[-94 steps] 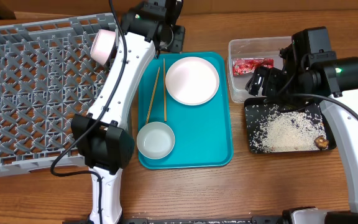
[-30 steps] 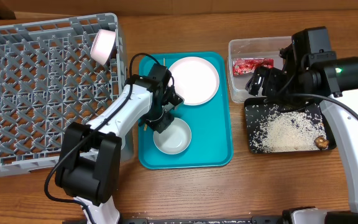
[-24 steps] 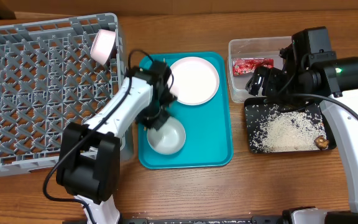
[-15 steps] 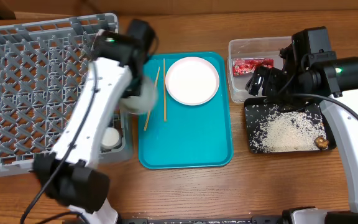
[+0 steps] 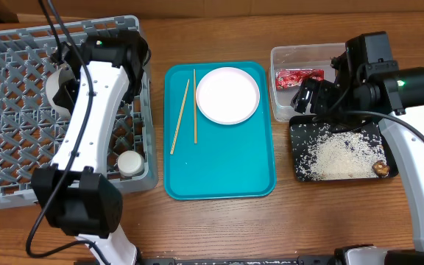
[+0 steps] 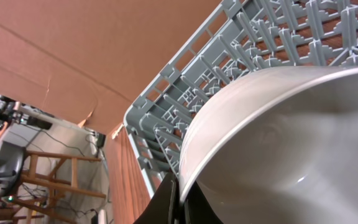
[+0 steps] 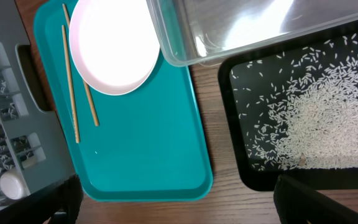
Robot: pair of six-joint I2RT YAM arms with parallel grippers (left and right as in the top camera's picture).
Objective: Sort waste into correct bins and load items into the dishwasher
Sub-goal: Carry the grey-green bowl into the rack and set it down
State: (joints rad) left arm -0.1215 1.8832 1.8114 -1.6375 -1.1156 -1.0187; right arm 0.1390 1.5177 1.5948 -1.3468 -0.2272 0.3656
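Note:
Next, my left gripper moves down and toward the rack's side by the teal tray to release the tilted bowl, which still hangs above the rack's wires.
My left gripper (image 5: 71, 90) is shut on the rim of the pale bowl (image 5: 59, 87) and holds it tilted over the grey dish rack (image 5: 20, 140). In the left wrist view the fingers (image 6: 179, 200) pinch the bowl's edge (image 6: 278, 149) above the rack lattice (image 6: 260, 37). A small cup (image 5: 130, 163) sits in the rack's near right corner. A round plate (image 5: 227, 95) and two chopsticks (image 5: 180, 116) lie on the teal tray (image 5: 219, 169). My right gripper (image 5: 309, 94) is open and empty over the join of the clear tub (image 5: 300, 53) and the black tray (image 5: 298, 173).
The red-and-white wrapper (image 5: 299, 77) lies in the clear tub. Rice grains (image 5: 341, 151) and a brown lump (image 5: 380, 168) lie in the black tray. The right wrist view shows the plate (image 7: 114, 43), the chopsticks (image 7: 69, 81), the teal tray (image 7: 148, 149) and the rice (image 7: 316, 124).
My left gripper took the bowl off the teal tray and carried it up and left over the dish rack. The right arm has not moved.

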